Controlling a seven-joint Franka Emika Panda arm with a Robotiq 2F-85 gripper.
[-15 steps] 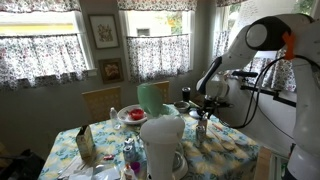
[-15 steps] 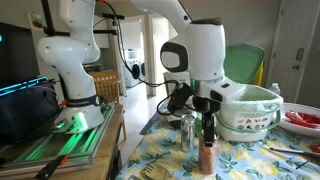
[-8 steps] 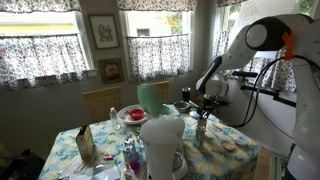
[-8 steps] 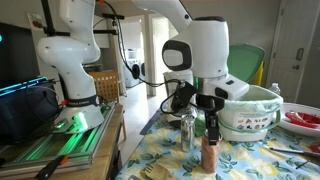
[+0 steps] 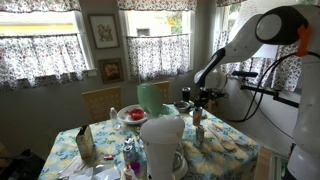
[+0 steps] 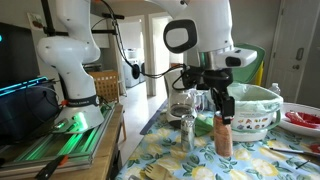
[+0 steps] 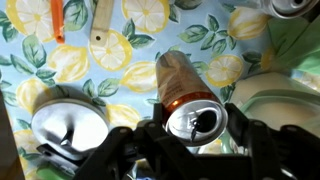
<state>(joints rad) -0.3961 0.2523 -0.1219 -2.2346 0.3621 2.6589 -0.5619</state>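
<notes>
My gripper rises above the bin's rim next, crosses over the white bin's open top [image 6: 256, 93] [image 7: 284, 122] to its right in the wrist view and releases the orange-brown drink can.
My gripper [image 6: 222, 104] is shut on the silver top of a tall orange-brown drink can [image 6: 223, 140], which hangs upright just above the lemon-print tablecloth [image 6: 170, 165]. In the wrist view the can [image 7: 176, 82] points away from the camera, its metal top [image 7: 193, 122] pinched between the two dark fingers [image 7: 245, 135]. A silver drink can stands just beside it and shows at the top right of the wrist view [image 7: 68, 128]. In an exterior view the gripper [image 5: 198, 103] is over the table's far end.
A white bin with a green lid [image 6: 250, 110] sits close behind the held can. A white pitcher [image 5: 162, 145], a carton [image 5: 85, 143] and a red bowl [image 5: 133, 115] stand on the table. An orange stick [image 7: 58, 20] and a wooden piece [image 7: 102, 25] lie on the cloth.
The jaws closed on the orange-brown can's top, then carried it up off the cloth and sideways toward the white bin. The silver can stayed put.
</notes>
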